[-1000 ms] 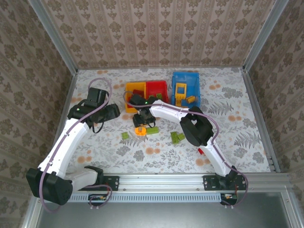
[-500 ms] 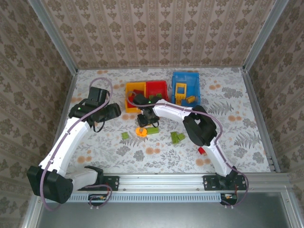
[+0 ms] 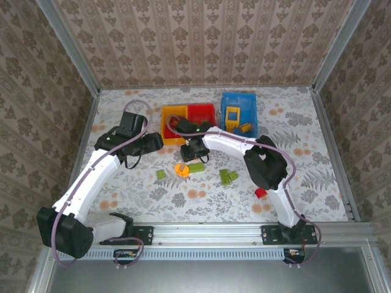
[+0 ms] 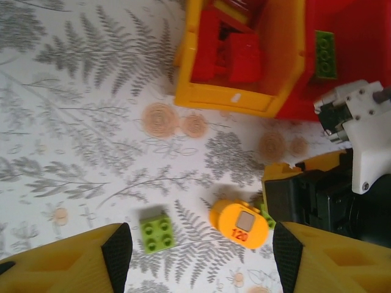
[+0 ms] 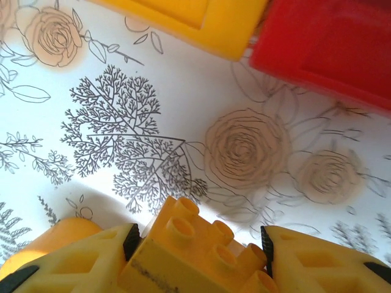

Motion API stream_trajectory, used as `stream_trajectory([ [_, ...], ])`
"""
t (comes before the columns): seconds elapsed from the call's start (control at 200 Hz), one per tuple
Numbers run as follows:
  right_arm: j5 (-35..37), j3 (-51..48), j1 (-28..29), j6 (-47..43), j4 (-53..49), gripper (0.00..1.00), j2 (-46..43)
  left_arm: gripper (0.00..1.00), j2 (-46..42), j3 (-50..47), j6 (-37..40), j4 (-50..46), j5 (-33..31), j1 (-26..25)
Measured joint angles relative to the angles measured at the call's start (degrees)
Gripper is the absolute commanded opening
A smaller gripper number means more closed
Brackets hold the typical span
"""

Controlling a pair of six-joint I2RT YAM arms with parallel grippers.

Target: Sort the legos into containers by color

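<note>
I will raise my right gripper next, move it past the red bin and over the blue bin, and let go of the yellow studded brick, because the blue bin already has yellow pieces in it.
My right gripper [image 5: 198, 244] is shut on a yellow studded brick [image 5: 204, 256] and hangs just in front of the yellow bin [image 5: 183, 15] and the red bin [image 5: 330, 43]. From above, the right gripper [image 3: 194, 151] sits below those bins. The yellow bin [image 4: 241, 91] holds red bricks [image 4: 235, 55], and the red bin [image 4: 360, 36] holds a green brick [image 4: 324, 54]. My left gripper [image 4: 201, 259] is open above a green 2x2 brick [image 4: 154, 230] and an orange rounded piece [image 4: 239, 223] marked 120. The blue bin [image 3: 239, 110] holds yellow pieces.
More green bricks [image 3: 196, 168] [image 3: 228, 176] and a small red brick [image 3: 261, 193] lie loose on the floral table. The right arm's black and white wrist [image 4: 342, 183] stands close to the left gripper's right finger. Patterned walls enclose the table.
The right gripper has shifted a little to the right with the yellow brick. The left gripper has moved right, closer to the orange piece and the bins.
</note>
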Motion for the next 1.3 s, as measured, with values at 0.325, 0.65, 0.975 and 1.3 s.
stream_trajectory([
  [0.325, 2.6, -12.2, -10.8, 1.1, 0.7, 0.4, -22.6, 0.65, 5.4, 4.4, 2.9, 7.1, 6.0, -13.8],
  [0.65, 4.5, -13.8, -23.7, 1.3, 1.1, 0.45, -20.5, 0.65, 14.9, 14.1, 7.3, 9.7, 6.2, -22.4],
  [0.975, 5.5, -10.4, -24.5, 1.3, 1.0, 0.63, -10.0, 0.65, 18.8, 15.5, 11.0, 9.2, 5.7, -25.3],
  [1.3, 5.6, -9.8, -24.5, 1.3, 0.5, 0.69, -12.8, 0.66, 19.7, 15.1, 13.8, 9.5, 7.0, -27.0],
])
